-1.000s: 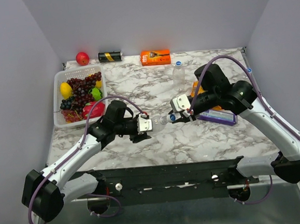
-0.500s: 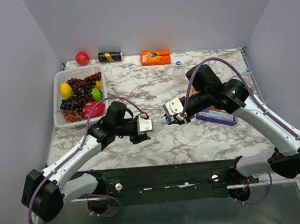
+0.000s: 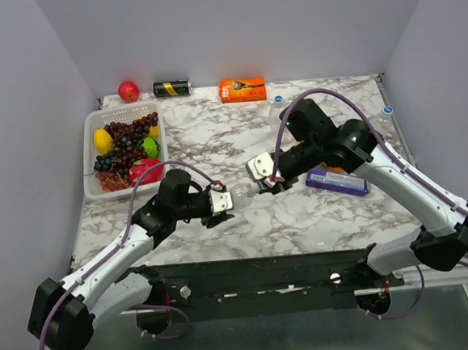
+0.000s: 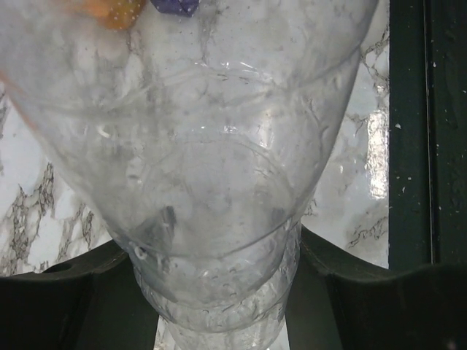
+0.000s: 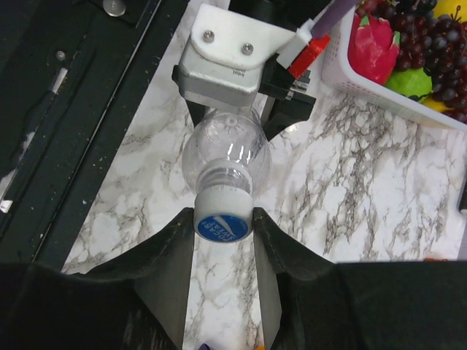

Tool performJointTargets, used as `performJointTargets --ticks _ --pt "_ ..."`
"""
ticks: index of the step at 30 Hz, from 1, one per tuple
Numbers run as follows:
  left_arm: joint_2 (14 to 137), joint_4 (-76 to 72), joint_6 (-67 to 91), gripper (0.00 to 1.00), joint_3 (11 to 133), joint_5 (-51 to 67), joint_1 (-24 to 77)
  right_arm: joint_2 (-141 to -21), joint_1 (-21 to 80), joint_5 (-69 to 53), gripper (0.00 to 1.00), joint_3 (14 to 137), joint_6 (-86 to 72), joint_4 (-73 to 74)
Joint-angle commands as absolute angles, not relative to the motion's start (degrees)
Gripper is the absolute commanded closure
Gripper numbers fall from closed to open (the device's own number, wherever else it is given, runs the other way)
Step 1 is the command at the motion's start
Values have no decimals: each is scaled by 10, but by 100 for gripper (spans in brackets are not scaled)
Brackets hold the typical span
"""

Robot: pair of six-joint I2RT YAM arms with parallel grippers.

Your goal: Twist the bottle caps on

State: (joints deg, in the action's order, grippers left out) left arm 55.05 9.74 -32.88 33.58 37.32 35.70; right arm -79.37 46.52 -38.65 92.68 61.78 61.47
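The right gripper draws the cap off the neck next, turns and brings it down. Then it releases the cap on the bare marble, since that clear spot lies below it.
A clear bottle (image 3: 240,192) lies level above the marble table, between my two grippers. My left gripper (image 3: 227,198) is shut on its lower body; in the left wrist view the bottle (image 4: 211,168) fills the frame between the black fingers (image 4: 58,292). My right gripper (image 5: 223,227) is shut on the white-sided, blue-topped bottle cap (image 5: 223,219), which sits on the neck of the bottle (image 5: 226,154). In the top view that gripper (image 3: 256,187) meets the neck end. A second bottle (image 3: 279,116) with a blue cap stands upright at the back. Another blue cap (image 3: 388,110) shows near the right edge.
A white basket (image 3: 90,142) of grapes and other fruit stands at the left. A red apple (image 3: 128,91), a black can (image 3: 172,88) and an orange box (image 3: 242,88) line the back wall. A purple box (image 3: 337,181) lies under the right arm. The black rail (image 3: 258,278) runs along the near edge.
My right gripper has moved left with the cap, closer to the left gripper. The left arm has drawn back slightly towards the near left, still holding the bottle.
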Motion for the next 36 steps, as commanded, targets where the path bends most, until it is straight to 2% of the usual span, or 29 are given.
performJointTargets --ticks 1,6,12,18,29,36 --pt "530 -34 -295 100 304 377 363 -813 464 -392 54 963 672 671" --pt "539 -111 -266 100 285 370 363 -835 464 -377 54 992 709 710" --pt "553 -86 -278 100 296 379 363 -866 464 -378 60 1040 670 703" --pt "555 -81 -272 100 294 380 363 -858 465 -376 66 1013 644 671" --pt "557 -33 -273 100 316 338 363 -843 464 -307 69 1013 696 703" --pt "487 23 -248 100 301 305 362 -852 464 -274 70 957 705 713"
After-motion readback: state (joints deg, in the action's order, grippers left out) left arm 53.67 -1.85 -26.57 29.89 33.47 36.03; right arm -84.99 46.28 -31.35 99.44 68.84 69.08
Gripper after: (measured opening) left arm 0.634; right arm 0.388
